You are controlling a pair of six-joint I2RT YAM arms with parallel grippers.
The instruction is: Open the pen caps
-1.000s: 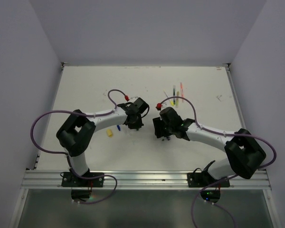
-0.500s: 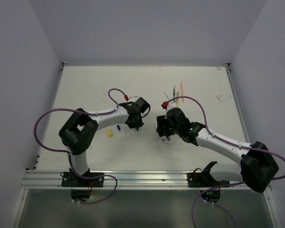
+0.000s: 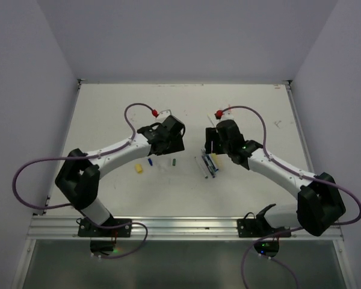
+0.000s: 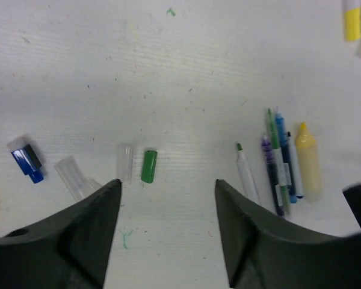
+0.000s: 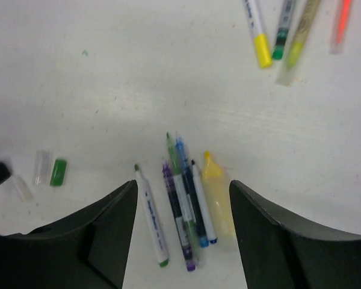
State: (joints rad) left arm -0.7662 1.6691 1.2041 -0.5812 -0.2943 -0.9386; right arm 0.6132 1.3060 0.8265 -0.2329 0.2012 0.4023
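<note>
The white pen with the yellow cap is still capped, so my right gripper needs to reach outward and down to it next, onto the pen's white body (image 3: 210,120) (image 5: 254,21).
Several uncapped pens (image 5: 186,211) lie side by side on the table: a white one with a green tip (image 4: 248,176), purple, green and blue ones, and a yellow highlighter (image 4: 308,161). My right gripper (image 5: 183,183) hangs open above them, holding nothing. Loose pen caps lie to their left: a green cap (image 4: 148,166), clear caps (image 4: 125,162), a blue cap (image 4: 27,161) and a yellow cap (image 3: 138,169). Open and empty, my left gripper (image 4: 168,183) hovers high above the table, well clear of the green cap (image 3: 174,162). In the top view both the left gripper (image 3: 170,143) and the right gripper (image 3: 213,143) sit mid-table.
Farther back lie capped pens: a white one with a yellow cap (image 5: 257,29), a dark green one (image 5: 283,27), a yellow-green one (image 5: 301,33) and an orange-red one (image 5: 343,23). Purple cables loop off both arms. Grey walls close in the table.
My left gripper has opened and the green cap now lies on the table. The white green-tipped pen lies with the other pens. Both arms have risen higher above the table.
</note>
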